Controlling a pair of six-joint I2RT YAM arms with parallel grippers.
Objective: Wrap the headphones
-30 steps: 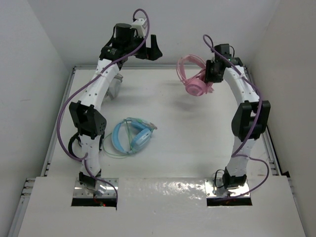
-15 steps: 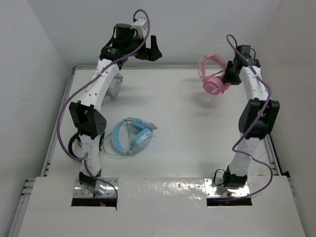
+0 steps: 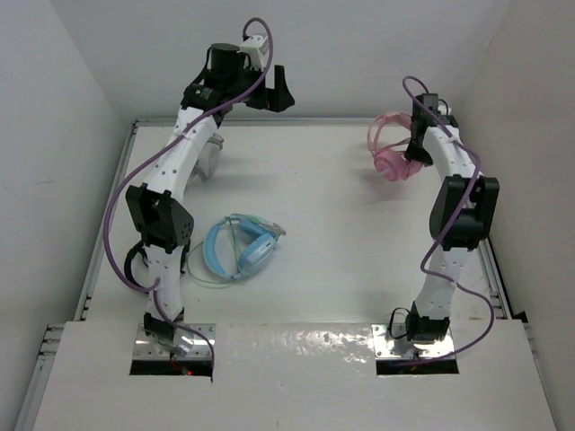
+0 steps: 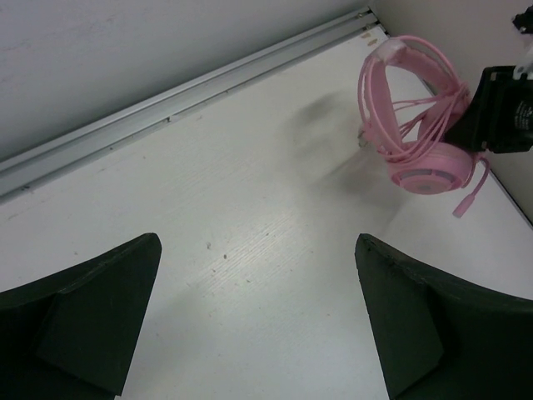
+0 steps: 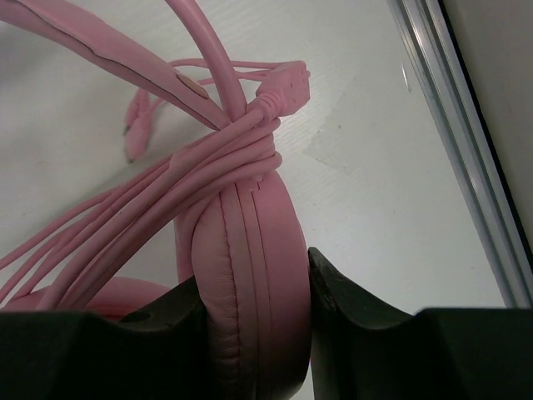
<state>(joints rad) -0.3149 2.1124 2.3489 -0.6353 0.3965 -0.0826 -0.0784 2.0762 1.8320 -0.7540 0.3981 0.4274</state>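
The cable [image 5: 150, 200] is wound and the pink headphones still hang above the table, so my right gripper should next lower them to the bare tabletop below and let go.
The pink headphones [image 3: 393, 148] hang at the far right of the table, with the thin pink cable [image 5: 150, 200] wound in several loops around the headband. My right gripper [image 5: 250, 308] is shut on one padded ear cup [image 5: 246, 275] and holds the headphones near the back right corner. They also show in the left wrist view [image 4: 416, 125], just above the table. My left gripper [image 4: 258, 317] is open and empty, raised high at the back left [image 3: 274, 90].
Light-blue headphones [image 3: 238, 249] with a thin cable lie on the table left of centre. An aluminium rail [image 4: 166, 104] runs along the back edge and another rail [image 5: 462, 150] along the right edge. White walls enclose three sides.
My right arm carried the pink headphones from the back centre to the far right and then a little lower toward the table. The left arm has not moved.
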